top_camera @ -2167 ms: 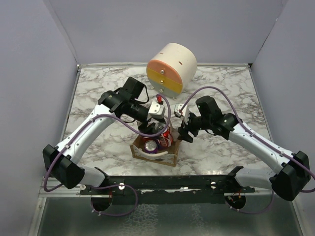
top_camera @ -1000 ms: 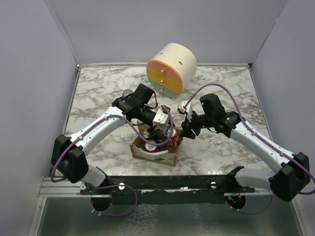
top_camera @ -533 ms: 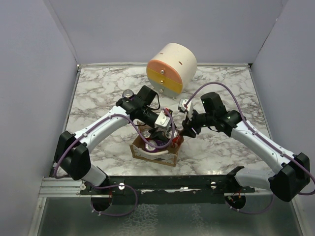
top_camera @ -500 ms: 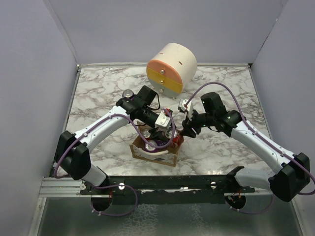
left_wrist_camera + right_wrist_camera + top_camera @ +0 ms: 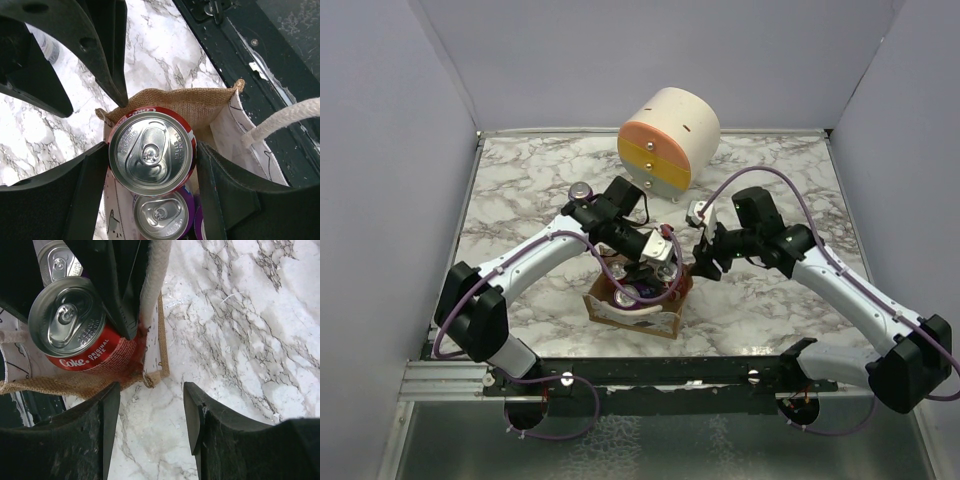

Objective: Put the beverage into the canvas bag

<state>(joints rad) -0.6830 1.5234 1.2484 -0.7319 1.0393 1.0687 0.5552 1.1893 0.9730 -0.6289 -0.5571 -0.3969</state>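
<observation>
The Coke can's lid still tops the bag's rim, so my left gripper needs to lower the can into the gap [image 5: 675, 286] [image 5: 201, 136] beside the bag's burlap side below and release it.
The beverage, a red Coke can [image 5: 151, 152], has its lower part inside the canvas bag [image 5: 632, 308], at the bag's far right corner. My left gripper [image 5: 150, 151] is shut on the can, with a finger on each side of it. Purple cans [image 5: 160, 215] lie deeper in the bag. In the right wrist view the Coke can [image 5: 75, 325] leans behind the burlap wall [image 5: 90, 382], next to a whitish rope handle [image 5: 155, 275]. My right gripper [image 5: 151, 405] hangs open just outside that corner, with only marble between its fingers.
A round cream, orange and yellow drawer cabinet [image 5: 668, 138] stands at the back. One more can [image 5: 581, 190] stands on the marble behind the left arm. The black rail [image 5: 650, 372] runs along the near edge, just in front of the bag.
My right gripper has opened and drawn slightly back from the bag's corner. The left gripper has carried the Coke can a little right and lower into the bag.
</observation>
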